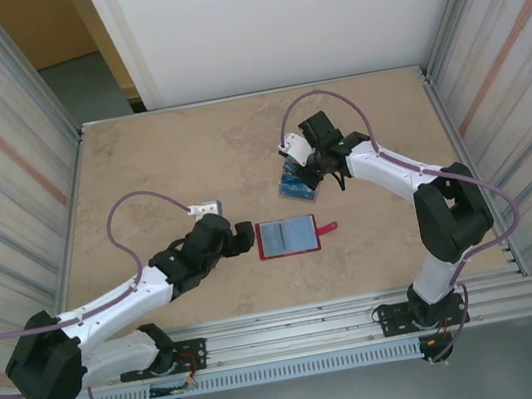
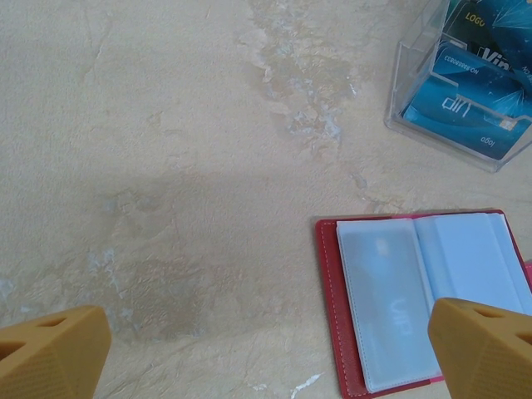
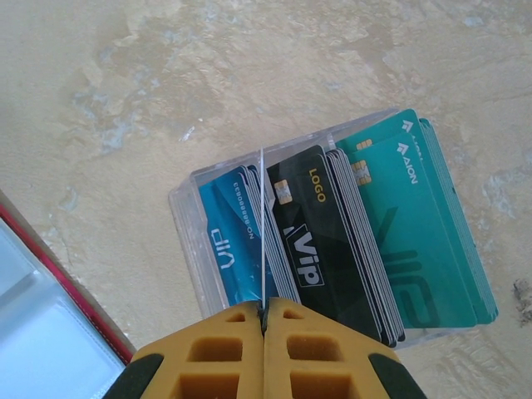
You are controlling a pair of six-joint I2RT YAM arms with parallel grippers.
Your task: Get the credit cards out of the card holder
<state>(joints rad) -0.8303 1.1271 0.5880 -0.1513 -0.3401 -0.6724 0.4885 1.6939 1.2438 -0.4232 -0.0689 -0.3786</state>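
My right gripper lowers over the blue cards next and releases the credit card there, since matching blue cards already stand in one section of the clear box [image 3: 187, 224].
The card holder [image 1: 287, 238], a red bifold, lies open and flat on the table, grey-blue pockets up. A faint "VIP" card shows through its left pocket [image 2: 391, 299]. My left gripper [image 1: 249, 240] stands open just left of it, its jaws wide with bare table between them [image 2: 266, 349]. My right gripper [image 3: 264, 312] is shut on a credit card [image 3: 263, 233] seen edge-on as a thin pale line. It hangs over a clear box [image 3: 187, 224], between the box's blue cards [image 3: 229, 241] and black cards [image 3: 320, 241].
The clear box [image 1: 296, 183] sits behind and to the right of the card holder and also holds teal cards [image 3: 407, 216]. The holder's pinkish snap tab [image 1: 328, 227] sticks out to the right. Metal walls close in the table's left and right sides.
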